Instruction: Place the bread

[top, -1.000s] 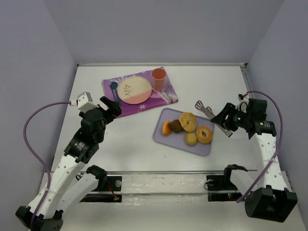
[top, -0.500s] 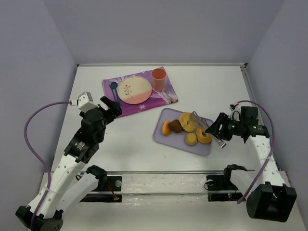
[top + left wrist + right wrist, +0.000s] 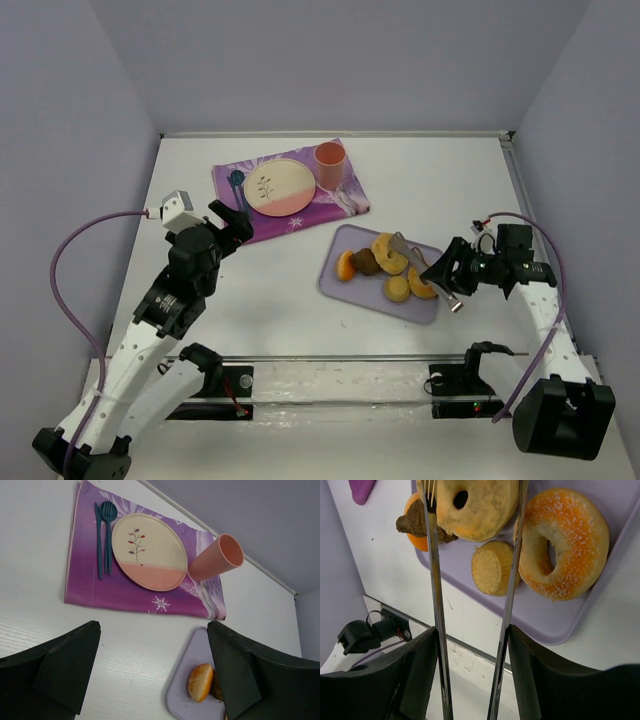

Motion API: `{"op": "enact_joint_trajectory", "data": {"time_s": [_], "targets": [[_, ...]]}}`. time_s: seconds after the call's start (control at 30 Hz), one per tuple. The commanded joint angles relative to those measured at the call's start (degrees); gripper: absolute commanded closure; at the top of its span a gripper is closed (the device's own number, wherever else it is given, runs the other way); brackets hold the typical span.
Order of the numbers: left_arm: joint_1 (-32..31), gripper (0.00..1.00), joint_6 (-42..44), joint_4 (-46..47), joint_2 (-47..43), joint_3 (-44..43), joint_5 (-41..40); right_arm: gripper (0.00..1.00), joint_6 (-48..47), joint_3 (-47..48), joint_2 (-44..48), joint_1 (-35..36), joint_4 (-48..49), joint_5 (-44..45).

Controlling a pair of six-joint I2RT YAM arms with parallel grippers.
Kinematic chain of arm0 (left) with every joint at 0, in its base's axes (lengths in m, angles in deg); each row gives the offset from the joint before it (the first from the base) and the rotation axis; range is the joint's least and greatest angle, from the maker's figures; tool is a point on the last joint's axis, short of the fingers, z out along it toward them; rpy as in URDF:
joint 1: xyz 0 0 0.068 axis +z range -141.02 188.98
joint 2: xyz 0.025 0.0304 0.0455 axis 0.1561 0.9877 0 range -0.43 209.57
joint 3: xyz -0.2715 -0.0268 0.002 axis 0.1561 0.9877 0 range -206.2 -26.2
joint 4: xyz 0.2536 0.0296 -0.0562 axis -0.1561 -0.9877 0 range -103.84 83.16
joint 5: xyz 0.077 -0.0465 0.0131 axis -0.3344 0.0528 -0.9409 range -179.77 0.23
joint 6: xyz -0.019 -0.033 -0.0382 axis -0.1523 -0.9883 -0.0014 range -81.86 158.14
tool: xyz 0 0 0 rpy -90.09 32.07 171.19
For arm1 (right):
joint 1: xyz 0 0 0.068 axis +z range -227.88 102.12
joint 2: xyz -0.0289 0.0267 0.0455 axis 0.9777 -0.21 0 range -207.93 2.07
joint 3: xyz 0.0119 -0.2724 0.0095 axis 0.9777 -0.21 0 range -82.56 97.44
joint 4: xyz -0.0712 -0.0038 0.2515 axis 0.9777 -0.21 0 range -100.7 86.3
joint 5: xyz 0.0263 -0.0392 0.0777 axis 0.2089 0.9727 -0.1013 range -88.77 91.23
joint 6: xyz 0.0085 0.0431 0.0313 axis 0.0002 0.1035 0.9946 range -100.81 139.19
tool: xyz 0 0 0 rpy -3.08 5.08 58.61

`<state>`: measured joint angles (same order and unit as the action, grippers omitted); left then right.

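My right gripper stays nearly in place next and squeezes the tongs together onto the golden-tan bread ring (image 3: 387, 261) (image 3: 482, 510), because their spread arms already reach either side of it.
The bread (image 3: 388, 252) is a golden-tan ring lying on the lilac tray (image 3: 420, 310); it also shows in the right wrist view (image 3: 480, 505). My right gripper (image 3: 445, 272) (image 3: 472, 635) holds metal tongs (image 3: 434, 580), whose two arms are spread. The tong tips reach over the tray on either side of the bread. I cannot tell whether they touch it. My left gripper (image 3: 232, 222) (image 3: 152, 625) is open and empty above the table, left of the tray.
On the tray (image 3: 540, 625) lie an orange-glazed donut (image 3: 425, 282) (image 3: 565, 545), a small yellowish bun (image 3: 398, 289) (image 3: 492, 567), a brown piece (image 3: 367, 263) and an orange sesame bun (image 3: 345, 265) (image 3: 200, 682). A purple placemat (image 3: 300, 215) at the back holds a plate (image 3: 279, 186) (image 3: 149, 551), a pink cup (image 3: 330, 162) and blue cutlery (image 3: 104, 535).
My right arm has moved left and down with the tongs, from beside the tray to over the bread. The left arm has not moved.
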<state>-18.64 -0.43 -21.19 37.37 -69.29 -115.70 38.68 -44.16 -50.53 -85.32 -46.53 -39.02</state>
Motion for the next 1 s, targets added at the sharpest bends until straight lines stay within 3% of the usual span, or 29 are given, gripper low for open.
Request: {"op": "enact_joint_trajectory", "data": {"time_s": [0.0, 0.17, 0.3, 0.57, 0.97], "targets": [[0.28, 0.01, 0.33, 3.27, -0.36, 0.38, -0.79, 0.39, 0.47, -0.6, -1.97, 0.67, 2.57, -3.08], [0.28, 0.01, 0.42, 3.27, -0.45, 0.2, -1.22, 0.45, 1.08, -1.3, -3.38, 0.67, 4.07, -3.34], [0.28, 0.01, 0.51, 3.45, -0.45, 0.2, -1.31, 0.58, 1.08, -1.48, -4.26, 0.67, 4.68, -3.34], [0.28, 0.02, 0.42, 2.84, -1.5, 0.11, -1.58, 0.93, 2.13, -0.78, -1.29, 0.67, 4.16, -3.17], [0.28, 0.01, -0.37, 2.48, -2.91, 0.29, -1.93, 0.93, 1.0, 7.39, 5.13, 0.67, -0.32, -0.53]]}}
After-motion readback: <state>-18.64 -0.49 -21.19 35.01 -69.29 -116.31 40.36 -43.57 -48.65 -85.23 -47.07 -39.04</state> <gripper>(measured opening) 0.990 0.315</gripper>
